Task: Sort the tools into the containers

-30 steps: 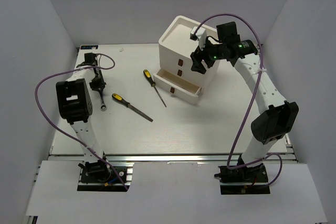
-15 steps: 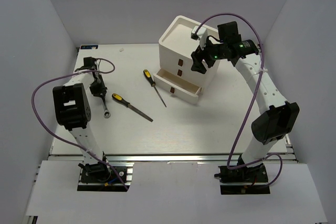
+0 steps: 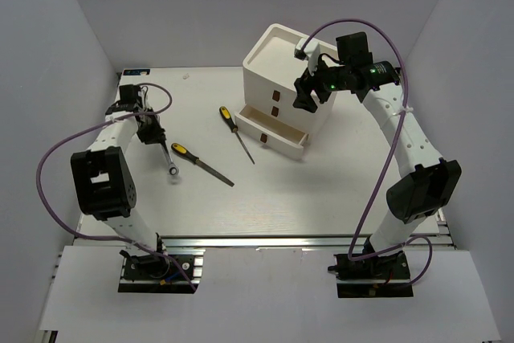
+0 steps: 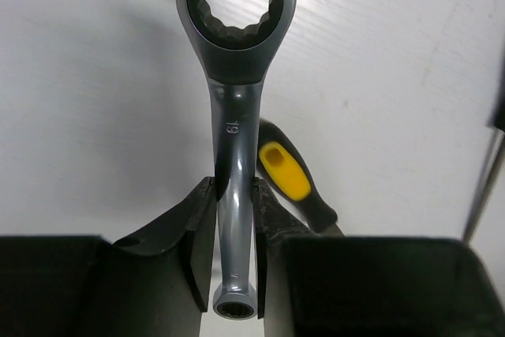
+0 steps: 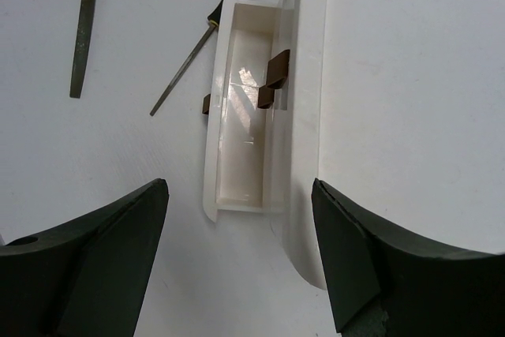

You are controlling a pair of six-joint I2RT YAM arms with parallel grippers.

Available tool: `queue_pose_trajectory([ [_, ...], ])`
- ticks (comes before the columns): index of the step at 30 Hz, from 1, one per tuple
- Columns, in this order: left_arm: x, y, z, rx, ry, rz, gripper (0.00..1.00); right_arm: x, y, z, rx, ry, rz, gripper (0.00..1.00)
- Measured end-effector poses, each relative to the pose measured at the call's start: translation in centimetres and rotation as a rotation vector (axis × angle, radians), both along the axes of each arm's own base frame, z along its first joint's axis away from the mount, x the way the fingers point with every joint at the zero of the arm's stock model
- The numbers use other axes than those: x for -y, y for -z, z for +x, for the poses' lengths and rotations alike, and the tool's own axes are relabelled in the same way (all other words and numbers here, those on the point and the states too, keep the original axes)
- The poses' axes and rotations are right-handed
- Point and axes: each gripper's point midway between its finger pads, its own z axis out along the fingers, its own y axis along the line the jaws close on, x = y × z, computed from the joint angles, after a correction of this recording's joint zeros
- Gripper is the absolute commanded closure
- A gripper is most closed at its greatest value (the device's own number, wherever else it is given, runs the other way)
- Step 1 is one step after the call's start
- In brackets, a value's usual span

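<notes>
The open bottom drawer is narrow, so my left gripper will next swing to the right in the top view, turn the wrench lengthwise over that drawer and release it.
My left gripper is shut on the shank of a grey metal wrench, whose ring end points towards the table's middle. Under it lies a yellow-and-black-handled file. A yellow-and-black-handled round file lies in front of the white drawer box. Its bottom drawer is pulled open and looks empty. My right gripper is open and empty above that drawer. No green-black screwdrivers are in view.
The two upper drawers with red-brown tabs are shut. The box's rimmed tray top holds nothing that I can see. White walls enclose the table on the left, back and right.
My left arm has swung its elbow out to the left, and the wrench's ring end has moved towards the right and nearer, beside the file's handle. The right gripper has barely moved.
</notes>
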Motion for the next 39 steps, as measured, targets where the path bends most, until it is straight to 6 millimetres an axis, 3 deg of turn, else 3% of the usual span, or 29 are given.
queue_pose_trajectory([
  [6, 2.5, -0.2, -2.1, -0.003, -0.008, -0.108, 1.0, -0.1, 0.0, -0.1, -0.006, -0.002, 0.007, 0.21],
  [9, 3.7, -0.5, -2.1, 0.006, -0.003, -0.14, 1.0, -0.1, 0.0, -0.1, -0.009, 0.0, 0.008, 0.21],
  [16, 7.9, -1.4, -1.2, 0.046, 0.047, -0.205, 1.0, -0.1, 0.4, -0.2, -0.02, 0.003, 0.008, 0.21],
  [22, 12.6, -2.4, -0.8, 0.07, 0.094, -0.277, 1.0, 0.4, 1.1, -0.3, -0.038, 0.015, 0.005, 0.21],
  [29, 18.5, -4.6, 0.1, 0.123, 0.096, -0.43, 1.0, 0.8, 1.0, -0.3, -0.031, 0.023, 0.013, 0.21],
  [39, 25.2, -9.0, 2.4, 0.225, 0.007, -0.703, 1.0, 1.0, 0.3, -0.7, -0.018, 0.021, 0.032, 0.21],
])
